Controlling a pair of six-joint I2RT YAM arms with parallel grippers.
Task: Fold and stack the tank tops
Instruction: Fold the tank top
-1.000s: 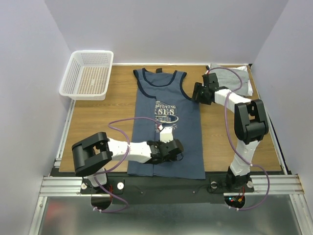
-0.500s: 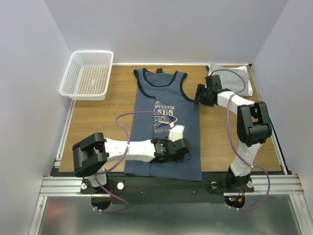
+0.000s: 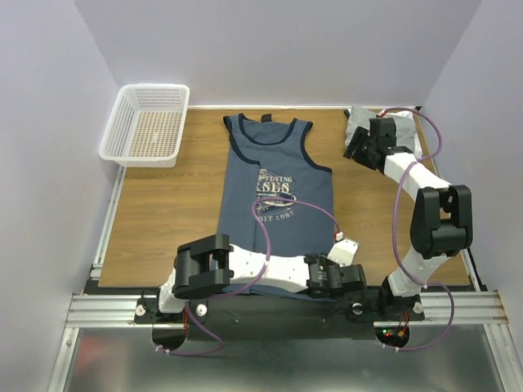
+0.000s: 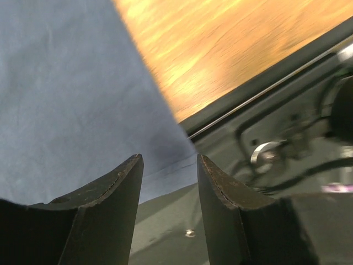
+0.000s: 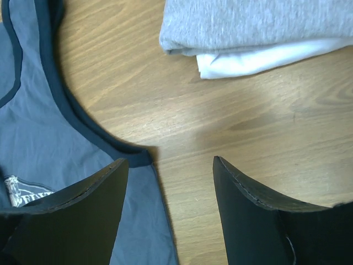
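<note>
The tank top's near hem corner (image 4: 188,170) is below the left gripper, off-center to its right in the wrist view, so the gripper needs to shift toward that corner and lower around it.
The navy tank top (image 3: 278,188) lies front up, its left side folded in over the print, in the middle of the table, neck toward the back wall. My left gripper (image 3: 347,257) hovers open over its near right hem corner (image 4: 176,149) at the table's front edge, with nothing between the fingers (image 4: 110,193). My right gripper (image 3: 361,147) is open and empty above bare wood, between the shirt's right armhole trim (image 5: 94,132) and the folded stack. That stack is a light grey tank top (image 5: 248,22) over a white one (image 5: 259,58), at the back right (image 3: 406,131), partly hidden by the right arm.
A white mesh basket (image 3: 114,139) stands at the back left corner. The black base rail (image 4: 265,110) runs just past the front table edge under the left gripper. Bare wood (image 3: 172,196) shows on both sides of the shirt.
The left arm swept right from the shirt's lower middle to its near right corner, its jaws now wider. The right gripper drew back from the armhole toward the folded stack.
</note>
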